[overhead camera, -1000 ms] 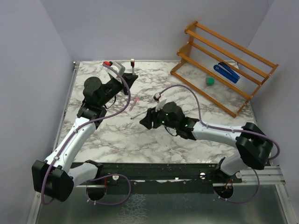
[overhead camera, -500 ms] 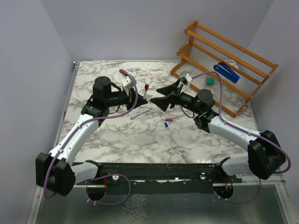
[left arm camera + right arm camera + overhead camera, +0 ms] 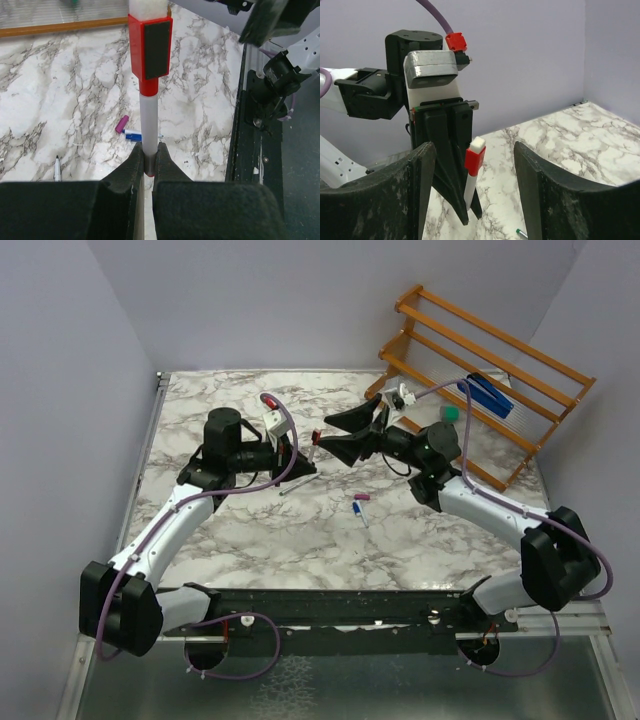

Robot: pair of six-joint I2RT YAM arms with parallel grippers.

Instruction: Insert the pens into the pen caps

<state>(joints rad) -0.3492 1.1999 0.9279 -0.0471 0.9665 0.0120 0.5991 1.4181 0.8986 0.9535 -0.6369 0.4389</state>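
I will next tilt and lower my left gripper and free the white pen, since bare marble lies below it, to its left in the top view, by the grey pen [image 3: 296, 483].
My left gripper [image 3: 308, 467] is shut on the lower end of a white pen [image 3: 314, 441] and holds it upright above the table. The pen's top carries a red cap [image 3: 149, 50] with a white tip. My right gripper [image 3: 328, 434] is open, with its fingertips still short of that red cap [image 3: 474, 160], not touching it. The right wrist view shows my right gripper [image 3: 475, 187] facing the left gripper [image 3: 447, 165]. A blue pen [image 3: 358, 511] and a pink cap [image 3: 362, 498] lie on the marble. A thin grey pen [image 3: 296, 483] lies near my left gripper [image 3: 149, 161].
An orange wooden rack [image 3: 470, 370] stands at the back right with a blue stapler-like object [image 3: 485, 395] and a green block [image 3: 450, 414] in it. The blue pen [image 3: 140, 135] and pink cap [image 3: 121, 124] lie below the held pen.
My left gripper brought the red-capped pen from the table's back towards the middle. My right gripper rose from the table and moved a little towards the back, open, towards the pen's top.
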